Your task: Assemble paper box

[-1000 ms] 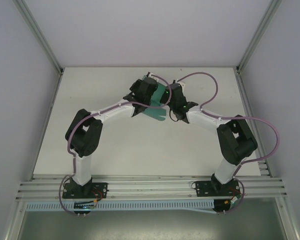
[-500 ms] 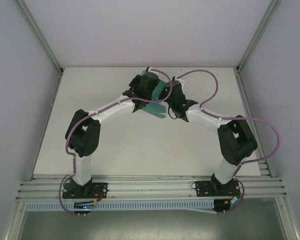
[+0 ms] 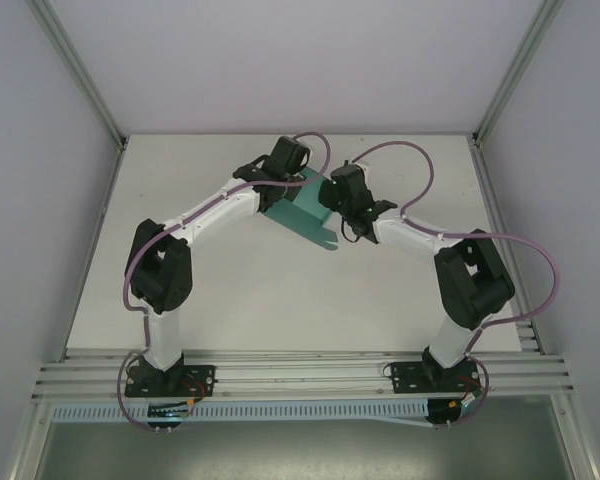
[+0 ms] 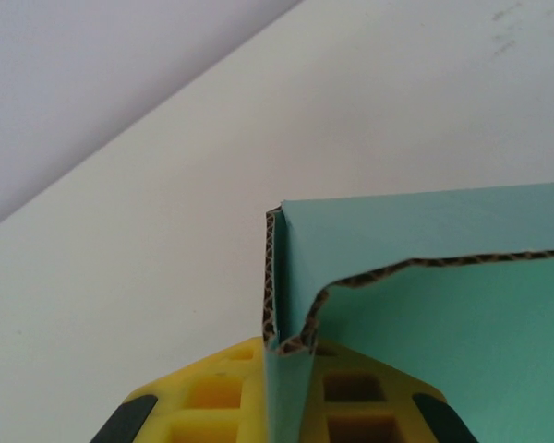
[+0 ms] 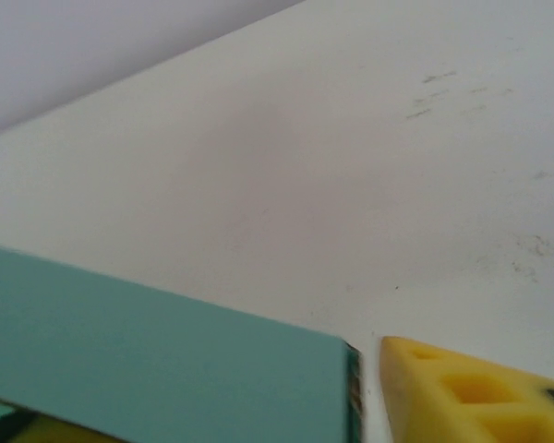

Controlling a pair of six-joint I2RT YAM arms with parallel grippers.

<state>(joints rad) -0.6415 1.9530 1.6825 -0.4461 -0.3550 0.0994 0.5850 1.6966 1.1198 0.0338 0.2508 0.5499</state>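
My left gripper turns the crooked box next, draws it back toward the base to the clear middle of the table and releases it.
The paper box is teal-green card, partly folded, lying at the back middle of the table between both grippers. My left gripper is at its far left side. In the left wrist view the yellow fingers of the left gripper are shut on an upright wall of the paper box, whose corrugated edge shows. My right gripper is at the box's right end. In the right wrist view the right gripper stands open, one yellow finger a small gap away from the edge of a teal panel.
The white table is walled on the left, back and right. Aluminium rails carry both arm bases along the near edge. Purple cables loop over the arms near the box.
My right gripper has opened and let go of the box. The left arm moved a little left and back, and still holds the box.
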